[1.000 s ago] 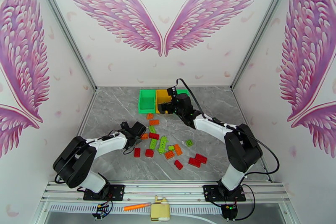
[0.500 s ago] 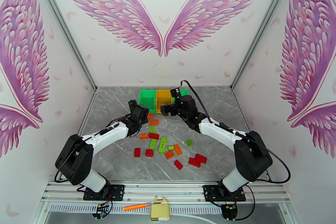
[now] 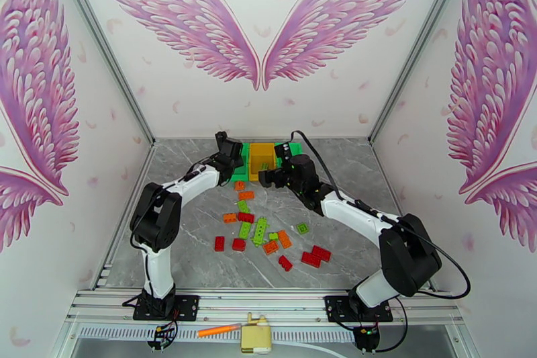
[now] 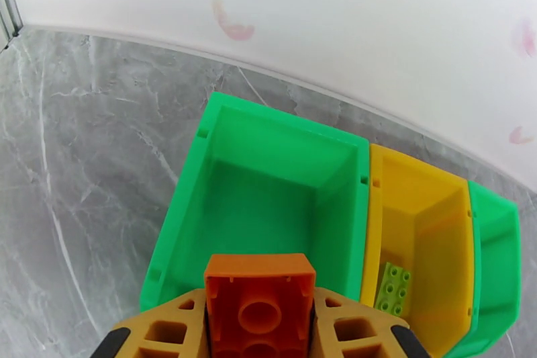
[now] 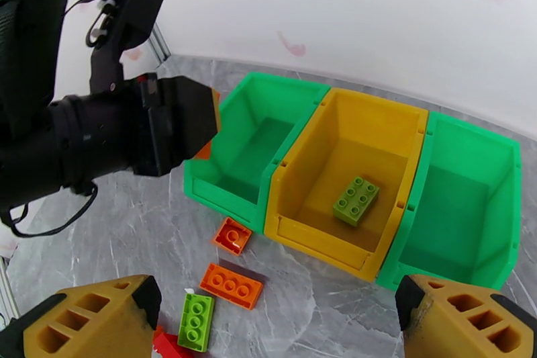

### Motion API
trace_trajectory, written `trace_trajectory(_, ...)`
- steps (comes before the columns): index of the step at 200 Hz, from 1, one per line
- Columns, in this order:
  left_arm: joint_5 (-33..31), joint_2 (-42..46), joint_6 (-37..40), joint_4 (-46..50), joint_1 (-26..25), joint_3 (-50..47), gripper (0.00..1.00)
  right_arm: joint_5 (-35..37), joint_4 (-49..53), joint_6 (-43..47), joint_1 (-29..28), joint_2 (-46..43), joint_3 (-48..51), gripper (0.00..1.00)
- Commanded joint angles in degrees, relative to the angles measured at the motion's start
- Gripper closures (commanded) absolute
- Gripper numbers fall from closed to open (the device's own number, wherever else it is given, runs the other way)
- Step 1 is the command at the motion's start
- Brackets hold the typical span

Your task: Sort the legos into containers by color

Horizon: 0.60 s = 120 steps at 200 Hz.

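Observation:
My left gripper moves down toward the bare bottom of the nearest green bin next and releases the orange lego, since that open bin lies below the gripper.
The containers stand in a joined row at the back: a left green bin, a yellow bin and a right green bin. My left gripper is shut on an orange lego, held over the near rim of the left green bin. One light green lego lies in the yellow bin. My right gripper is open and holds nothing, hovering in front of the bins. Several red, orange and green legos lie scattered mid-table.
Close in front of the bins lie two orange legos and a green one. The left arm's wrist reaches in from the left. An orange stick rests on the front rail. Walls close in the table.
My left arm swung from the pile up to the left green bin, carrying the orange lego. My right gripper backed slightly away from the yellow bin, staying open.

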<state>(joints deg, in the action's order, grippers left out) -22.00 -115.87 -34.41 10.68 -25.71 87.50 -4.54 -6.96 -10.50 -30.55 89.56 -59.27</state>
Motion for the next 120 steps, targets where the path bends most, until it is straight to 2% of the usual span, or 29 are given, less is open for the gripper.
trace_trajectory(1,2.88,-5.26,1.32,3.44,0.90,6.32,0.73,0.64,0.93,-0.31,-0.28,-1.76,0.23,0.02)
trace_trajectory(44,5.20,-11.15,0.95,4.87,1.71,12.60,0.70,2.66,2.57,1.09,-0.29,-3.96,0.82,0.02)
trace_trajectory(77,5.63,-10.30,1.72,4.30,1.45,13.07,0.56,3.56,3.78,1.71,-0.26,-5.03,1.13,0.02)
trace_trajectory(120,6.69,-2.82,3.92,-1.70,1.11,6.74,0.38,4.11,3.79,0.76,-0.30,-5.63,1.95,0.02)
